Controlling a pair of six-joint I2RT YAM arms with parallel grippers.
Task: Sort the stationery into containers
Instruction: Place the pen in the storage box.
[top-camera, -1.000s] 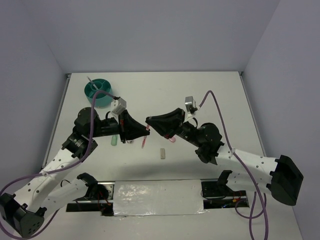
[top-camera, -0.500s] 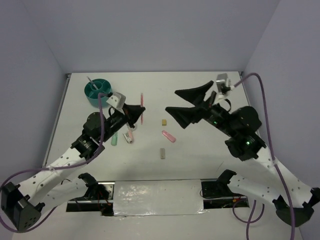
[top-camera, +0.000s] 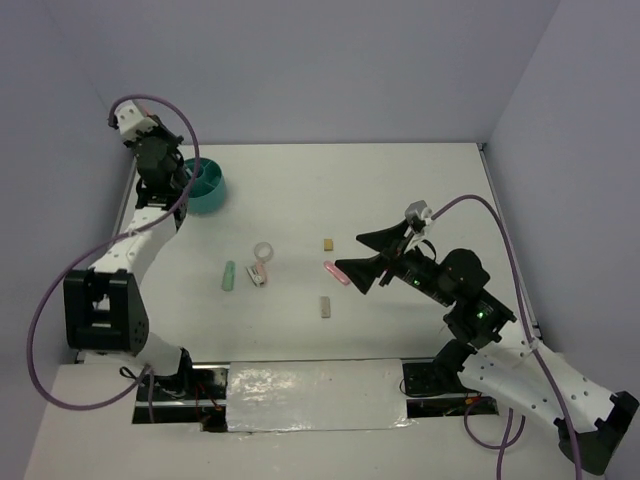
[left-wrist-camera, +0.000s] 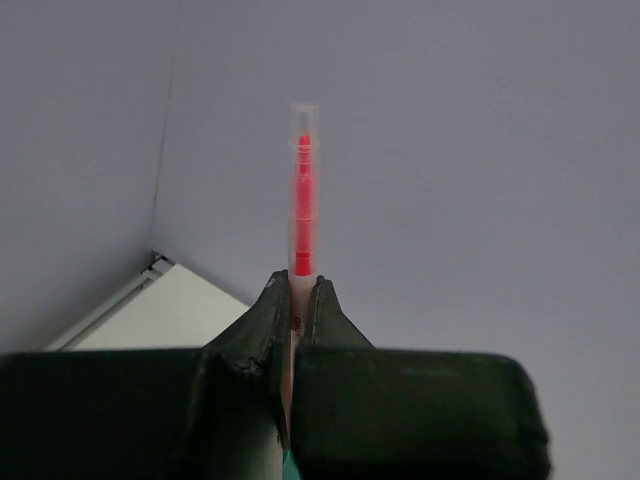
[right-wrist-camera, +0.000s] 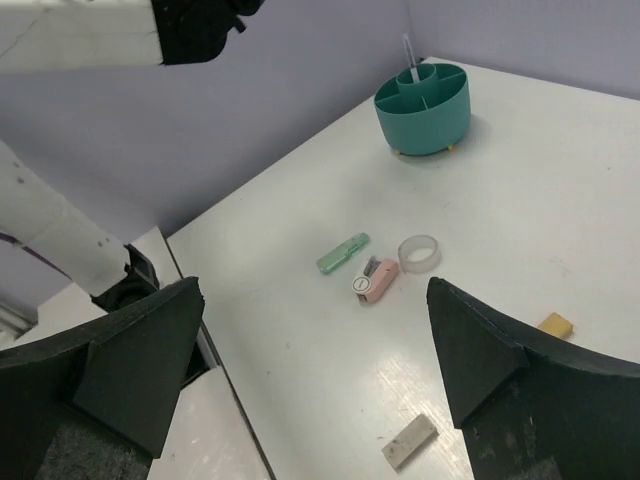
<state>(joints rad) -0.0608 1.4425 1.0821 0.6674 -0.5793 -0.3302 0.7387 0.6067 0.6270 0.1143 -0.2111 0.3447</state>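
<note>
My left gripper lowers the thin pink pen into the round teal cup next, in the cup's small inner section (top-camera: 194, 170), where the clear pen already stands.
My left gripper (left-wrist-camera: 298, 287) is shut on a thin pink pen (left-wrist-camera: 302, 190) that sticks out past its fingertips toward the wall. The left arm (top-camera: 158, 165) is raised at the far left, beside the round teal cup (top-camera: 208, 188) (right-wrist-camera: 422, 108), which holds a clear pen (right-wrist-camera: 408, 50). My right gripper (top-camera: 367, 254) (right-wrist-camera: 315, 290) hangs open and empty above mid-table. On the table lie a pink oblong piece (top-camera: 337, 272), a green piece (right-wrist-camera: 343, 253), a pink piece (right-wrist-camera: 377, 280), a clear ring (right-wrist-camera: 419, 252), a tan block (top-camera: 328, 243) and a grey block (top-camera: 325, 307).
The white table (top-camera: 420, 190) ends at purple walls at the back and on both sides. A foil-covered strip (top-camera: 315, 395) lies along the near edge between the arm bases.
The two grippers were together at mid-table. The right one opened and drew back right. The left arm swung up and back to the teal cup with the pink pen.
</note>
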